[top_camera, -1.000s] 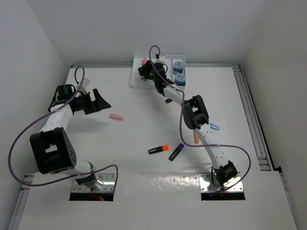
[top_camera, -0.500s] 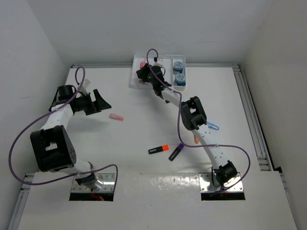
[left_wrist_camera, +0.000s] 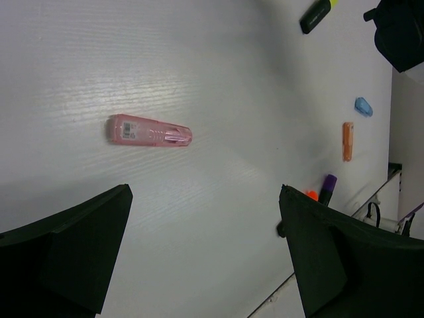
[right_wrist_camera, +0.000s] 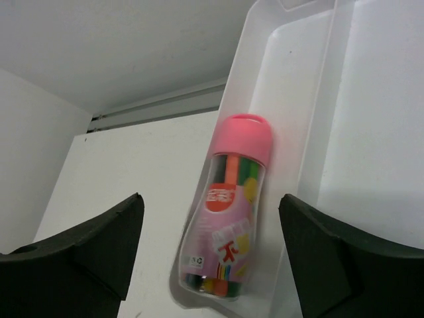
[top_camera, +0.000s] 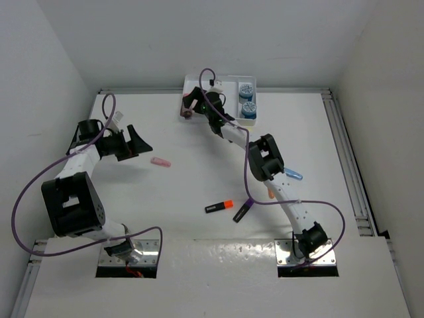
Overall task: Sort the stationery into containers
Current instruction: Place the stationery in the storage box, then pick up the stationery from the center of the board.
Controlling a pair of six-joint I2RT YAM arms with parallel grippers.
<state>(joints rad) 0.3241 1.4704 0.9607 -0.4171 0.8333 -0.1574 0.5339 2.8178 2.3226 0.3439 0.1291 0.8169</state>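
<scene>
My left gripper should turn, then move across and down onto the pink eraser stick (top_camera: 159, 161), which lies crosswise below it and to its right in the top view.
The white divided tray (top_camera: 230, 80) stands at the far middle of the table, with two blue round pieces (top_camera: 248, 99) in its right compartment. My right gripper (top_camera: 192, 101) is open over the tray's left end. In the right wrist view the gripper (right_wrist_camera: 211, 200) hovers above a clear pink-capped tube of colour pens (right_wrist_camera: 228, 225) lying in the tray's (right_wrist_camera: 291, 79) outer compartment. My left gripper (top_camera: 137, 141) is open and empty, just left of a pink eraser stick (top_camera: 159, 161). The left wrist view shows the gripper (left_wrist_camera: 205, 192) short of that stick (left_wrist_camera: 150, 131).
An orange-ended highlighter (top_camera: 218, 206) and a purple-ended one (top_camera: 242, 210) lie near the table's middle. A blue piece (top_camera: 294, 175) and an orange stick (top_camera: 270, 193) lie beside the right arm. A yellow-ended highlighter (left_wrist_camera: 318, 12) shows in the left wrist view.
My right gripper has moved left along the tray to its left end. The left arm and the loose items on the table have not moved.
</scene>
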